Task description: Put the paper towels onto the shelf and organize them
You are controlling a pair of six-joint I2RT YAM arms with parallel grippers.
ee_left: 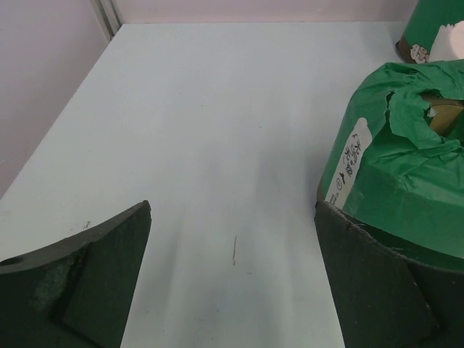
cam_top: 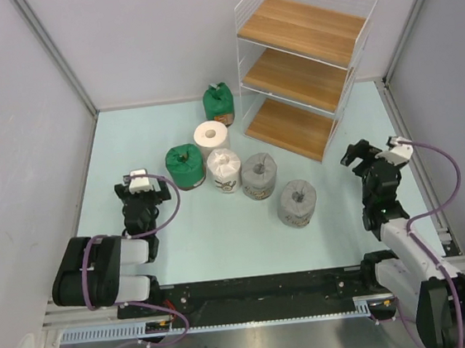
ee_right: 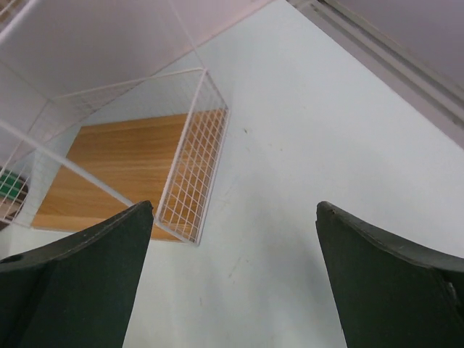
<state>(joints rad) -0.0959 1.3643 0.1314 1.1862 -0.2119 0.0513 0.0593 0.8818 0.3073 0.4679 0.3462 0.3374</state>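
The nearest grey-print roll's rim (cam_top: 308, 192) is across open tabletop from my right gripper, so my right gripper needs to go left in the top view next and lower onto it.
Six rolls stand on the table in front of the shelf (cam_top: 305, 71): a green roll (cam_top: 219, 105) at the back, a bare white roll (cam_top: 210, 137), a second green roll (cam_top: 185, 166), a white-wrapped roll (cam_top: 224, 171) and two grey-print rolls (cam_top: 259, 175) (cam_top: 298, 203). The shelf's boards are bare. My left gripper (cam_top: 140, 184) is open and empty, left of the near green roll, which shows in the left wrist view (ee_left: 399, 181) by the right finger. My right gripper (cam_top: 362, 159) is open and empty, right of the shelf's bottom board (ee_right: 123, 170).
Grey walls with metal rails enclose the pale table (cam_top: 222, 233) on the left, back and right. The shelf stands at the back right, angled. The rolls cluster in the middle between the arms.
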